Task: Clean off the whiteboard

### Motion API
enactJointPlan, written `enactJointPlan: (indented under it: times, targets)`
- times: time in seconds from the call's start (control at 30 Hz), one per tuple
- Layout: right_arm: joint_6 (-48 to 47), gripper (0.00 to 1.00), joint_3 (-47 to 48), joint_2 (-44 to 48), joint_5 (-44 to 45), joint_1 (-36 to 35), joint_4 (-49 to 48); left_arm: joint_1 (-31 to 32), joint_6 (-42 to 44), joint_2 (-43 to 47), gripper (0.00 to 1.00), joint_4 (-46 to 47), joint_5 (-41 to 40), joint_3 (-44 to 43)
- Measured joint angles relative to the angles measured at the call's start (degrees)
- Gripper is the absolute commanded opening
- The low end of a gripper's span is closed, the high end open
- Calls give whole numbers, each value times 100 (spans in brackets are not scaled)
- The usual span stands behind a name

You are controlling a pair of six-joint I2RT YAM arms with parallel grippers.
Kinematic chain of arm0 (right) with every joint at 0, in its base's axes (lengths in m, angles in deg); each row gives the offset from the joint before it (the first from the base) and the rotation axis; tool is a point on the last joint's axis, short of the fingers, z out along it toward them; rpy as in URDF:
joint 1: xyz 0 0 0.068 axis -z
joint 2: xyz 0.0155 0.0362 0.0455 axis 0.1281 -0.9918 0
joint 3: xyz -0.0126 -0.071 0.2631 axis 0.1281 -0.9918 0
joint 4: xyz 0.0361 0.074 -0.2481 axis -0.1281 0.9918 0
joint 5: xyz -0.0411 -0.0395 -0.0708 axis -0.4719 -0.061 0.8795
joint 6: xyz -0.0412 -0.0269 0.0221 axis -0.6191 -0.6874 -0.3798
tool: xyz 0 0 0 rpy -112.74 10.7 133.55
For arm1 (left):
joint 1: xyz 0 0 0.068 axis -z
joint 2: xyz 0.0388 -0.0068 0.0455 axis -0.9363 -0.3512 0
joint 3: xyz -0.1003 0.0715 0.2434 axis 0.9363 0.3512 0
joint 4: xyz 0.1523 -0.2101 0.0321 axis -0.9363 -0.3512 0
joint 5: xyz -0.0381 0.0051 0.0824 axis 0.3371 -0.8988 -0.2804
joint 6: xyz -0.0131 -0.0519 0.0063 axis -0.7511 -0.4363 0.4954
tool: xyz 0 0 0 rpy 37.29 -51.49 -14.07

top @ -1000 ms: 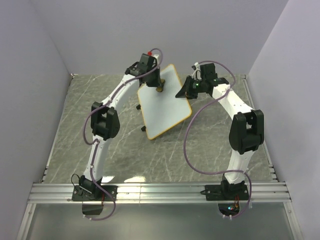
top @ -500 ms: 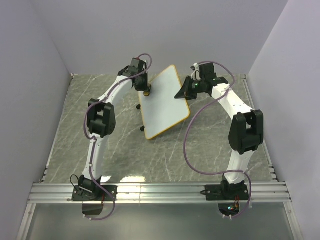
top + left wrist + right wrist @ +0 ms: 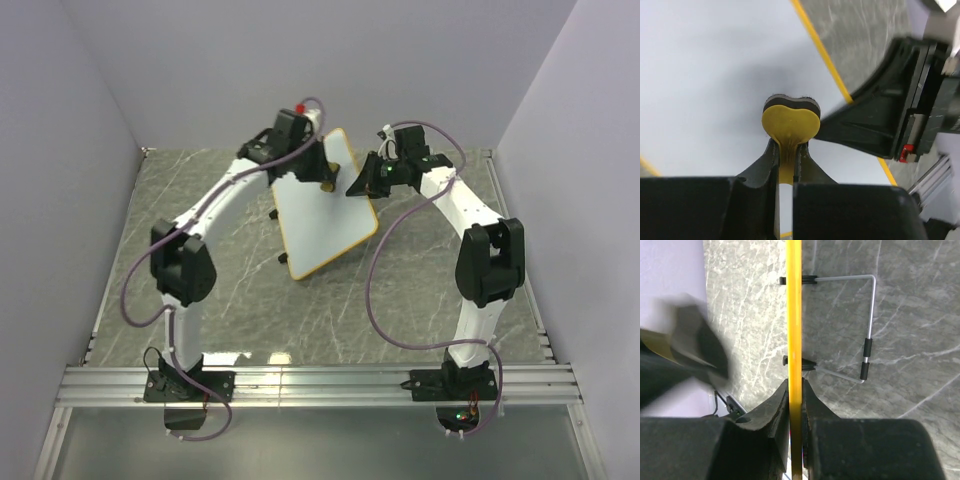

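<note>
The left gripper should leave the whiteboard next, as its side looks blank, and move back and to the left in the top view, then down onto the open table (image 3: 218, 252).
The whiteboard (image 3: 325, 225), white with a thin orange-yellow frame, stands tilted in the middle of the table. Its face looks blank in the top view and in the left wrist view (image 3: 705, 85). My left gripper (image 3: 322, 182) is shut on a small yellow eraser (image 3: 791, 119) with a dark felt pad, which is held over the board's upper part, off its face. My right gripper (image 3: 356, 186) is shut on the board's right edge, whose yellow frame (image 3: 794, 315) runs edge-on between the fingers.
The board's wire stand (image 3: 867, 325) with black feet rests on the grey marbled table (image 3: 200, 290). Walls close in at the back and sides. An aluminium rail (image 3: 320, 382) runs along the near edge.
My left gripper, with the eraser, swung left toward the board's left edge and then back right across its upper part. The right gripper has stayed on the board's edge.
</note>
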Motion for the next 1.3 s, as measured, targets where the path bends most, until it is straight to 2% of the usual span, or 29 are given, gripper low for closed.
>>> enactJointPlan:
  times: [0.2, 0.27, 0.37, 0.4, 0.47, 0.5, 0.6, 0.87, 0.9, 0.93, 1.1, 1.3]
  targets:
    - [46, 0, -83, 4, -2, -26, -173, -1176, -214, 1036, 0, 162, -317, 920]
    - [48, 4, -81, 4, 15, -28, -179, -1482, -203, 1200, 0, 127, -544, 1222]
    - [46, 21, -61, 7, 57, -37, -164, -1685, -142, 1408, 0, 87, -815, 1858]
    - [39, 32, -59, 11, 87, -42, -160, -1720, -105, 1488, 0, 85, -916, 2138]
    - [-63, 41, -66, 9, 258, -103, -79, -1766, -24, 1628, 0, -24, -1025, 2566]
    - [-94, 51, -96, -7, 317, -175, 4, -1794, 11, 1698, 0, -44, -1082, 2765]
    - [-144, 67, -181, 15, 382, -328, 144, -1906, 87, 1906, 0, -96, -1241, 3279]
    - [-173, 84, -566, 306, 531, -374, 79, -2223, 129, 2223, 0, -7, -1729, 4262]
    - [-168, 94, -595, 339, 566, -378, 105, -2227, 131, 2223, 0, 35, -1773, 4369]
    - [-162, 100, -619, 365, 590, -387, 131, -2229, 129, 2223, 0, 48, -1797, 4468]
    - [-214, 100, -566, 468, 772, -461, 433, -2229, 127, 2205, 0, 142, -1838, 4809]
    - [-280, 100, 332, 595, 984, -476, 973, -2229, 109, 2028, 0, 319, -1840, 4940]
